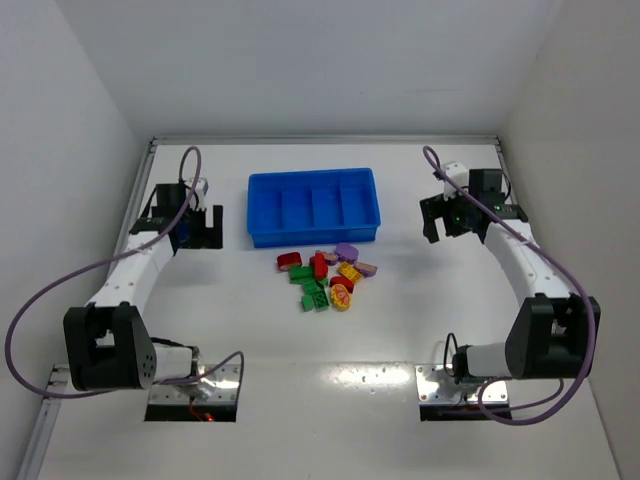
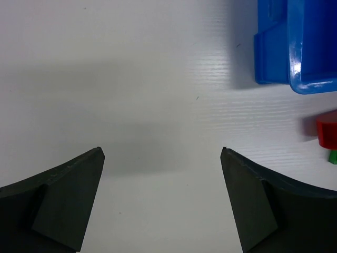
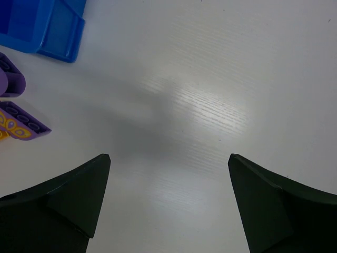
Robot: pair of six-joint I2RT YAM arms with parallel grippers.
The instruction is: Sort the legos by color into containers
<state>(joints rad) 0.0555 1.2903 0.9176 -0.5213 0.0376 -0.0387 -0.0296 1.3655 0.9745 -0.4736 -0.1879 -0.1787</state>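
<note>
Next, my left gripper swings over, turns and moves down onto the red lego at the lego heap's edge point(image 1: 289, 261) point(image 2: 327, 129), which lies below, to the right in the top view.
Several legos point(image 1: 325, 274) in red, green, yellow and purple lie heaped on the white table just in front of the blue tray point(image 1: 266, 205), whose four containers hold nothing. My left gripper point(image 1: 199, 227) hangs open left of the tray, with nothing between its fingers. In the left wrist view the left gripper point(image 2: 162, 153) sees the tray's corner point(image 2: 300, 47) and a red lego point(image 2: 327, 129) at the right edge. My right gripper point(image 1: 451, 221) is open to the right of the tray. The right wrist view shows the right gripper point(image 3: 169, 158) over bare table, with purple legos point(image 3: 21, 120) at the left.
White walls close in the table on the left, back and right. Purple cables point(image 1: 60, 285) loop off both arms. The arm bases point(image 1: 195, 385) sit at the near edge.
</note>
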